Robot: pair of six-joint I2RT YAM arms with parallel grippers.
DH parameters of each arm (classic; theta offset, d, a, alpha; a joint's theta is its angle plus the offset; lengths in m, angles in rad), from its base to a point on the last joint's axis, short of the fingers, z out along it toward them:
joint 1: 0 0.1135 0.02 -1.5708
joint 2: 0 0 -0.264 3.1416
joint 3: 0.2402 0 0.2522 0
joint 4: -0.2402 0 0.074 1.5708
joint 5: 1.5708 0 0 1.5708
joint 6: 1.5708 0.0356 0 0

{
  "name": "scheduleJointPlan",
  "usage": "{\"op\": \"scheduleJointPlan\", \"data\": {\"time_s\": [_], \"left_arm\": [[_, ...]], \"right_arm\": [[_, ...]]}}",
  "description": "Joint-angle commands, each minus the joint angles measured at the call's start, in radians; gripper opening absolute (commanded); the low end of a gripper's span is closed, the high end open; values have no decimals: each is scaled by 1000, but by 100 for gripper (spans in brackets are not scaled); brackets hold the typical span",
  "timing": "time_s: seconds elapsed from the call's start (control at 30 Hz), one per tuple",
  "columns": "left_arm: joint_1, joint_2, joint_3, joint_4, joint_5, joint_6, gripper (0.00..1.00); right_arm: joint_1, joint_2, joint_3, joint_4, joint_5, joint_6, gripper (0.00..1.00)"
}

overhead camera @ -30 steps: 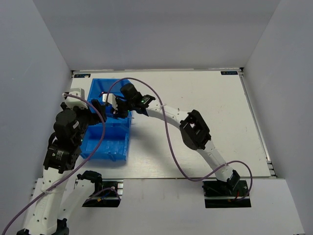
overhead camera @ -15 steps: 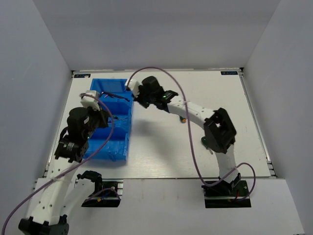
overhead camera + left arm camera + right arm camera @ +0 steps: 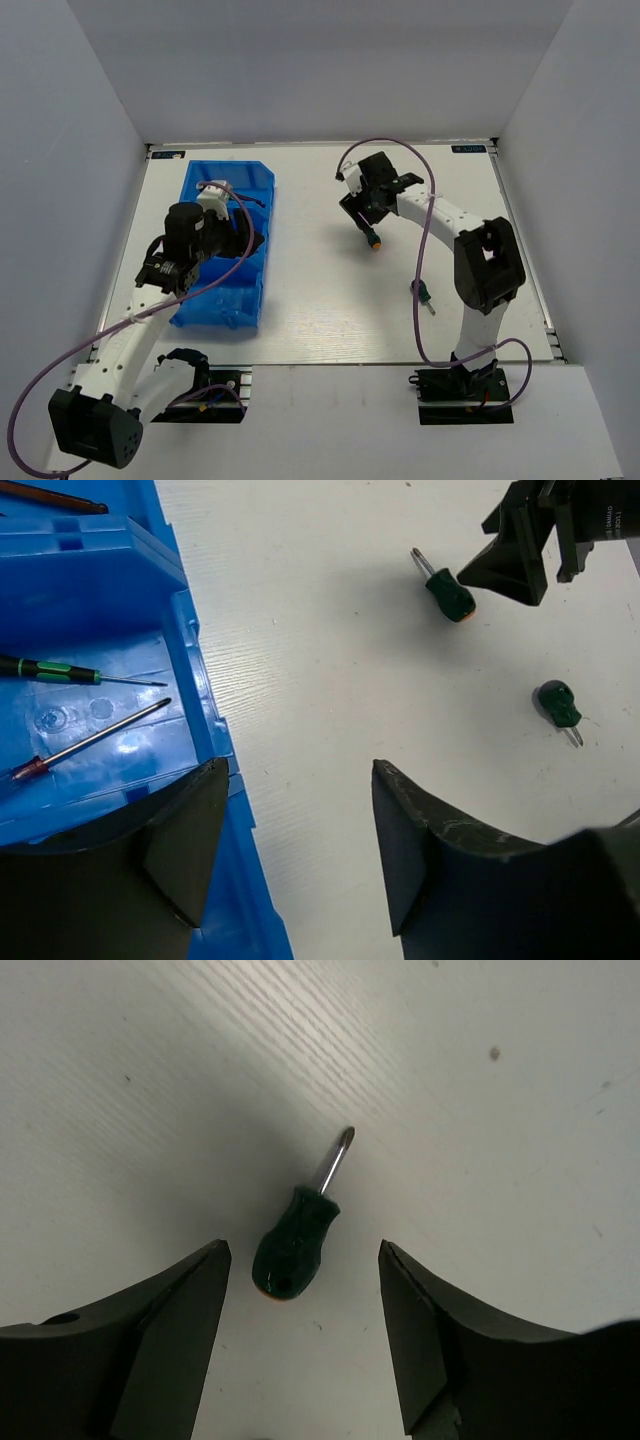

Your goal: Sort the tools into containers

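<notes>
My right gripper should move down and slightly back, then close on the stubby green screwdriver's orange-ended handle between its fingers.
The blue bin [image 3: 225, 290] stands at the left of the table. In the left wrist view the bin [image 3: 90, 590] holds a slim green-handled screwdriver [image 3: 55, 670] and a slim dark-handled one [image 3: 90, 738]. My left gripper [image 3: 252, 238] is open and empty over the bin's right wall [image 3: 298, 780]. A stubby orange-ended screwdriver [image 3: 372, 240] lies on the table. My right gripper [image 3: 360, 215] is open just above it, and its handle [image 3: 295, 1245] shows between the fingers [image 3: 303, 1247]. A second stubby green screwdriver [image 3: 422, 293] lies further right, also in the left wrist view [image 3: 557, 702].
Another thin tool [image 3: 50, 495] lies in the bin's far compartment. Grey walls enclose the white table [image 3: 330, 310] on three sides. Purple cables loop over both arms.
My right gripper has left the bin and swung right across the table to above the orange-ended screwdriver. My left arm has shifted toward the bin's right wall.
</notes>
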Motion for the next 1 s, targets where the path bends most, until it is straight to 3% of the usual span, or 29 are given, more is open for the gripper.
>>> {"op": "scheduleJointPlan", "data": {"time_s": [0.0,0.4,0.53,0.63,0.73,0.8,0.87,0.93,0.97], "left_arm": [[-5,9,12,25,47,-10,70],[-5,18,41,25,56,-10,71],[-5,18,63,0,45,-1,71],[-5,-4,72,-10,34,-1,71],[-5,-13,72,-21,34,-1,71],[-5,-24,72,-10,34,8,71],[-5,-33,84,0,46,8,71],[-5,-53,84,37,59,18,71],[-5,-73,84,52,59,28,71]], "right_arm": [[-16,8,1,-97,-1,44,68],[-35,91,-48,-113,10,98,63],[-36,132,-28,-96,20,94,54],[-44,155,-7,-97,8,83,41],[-33,159,13,-109,-24,78,22],[-40,154,26,-122,-66,71,8],[-40,131,49,-143,-130,61,5],[-41,76,55,-145,-286,35,5],[-37,61,50,-145,-492,28,5]]}}
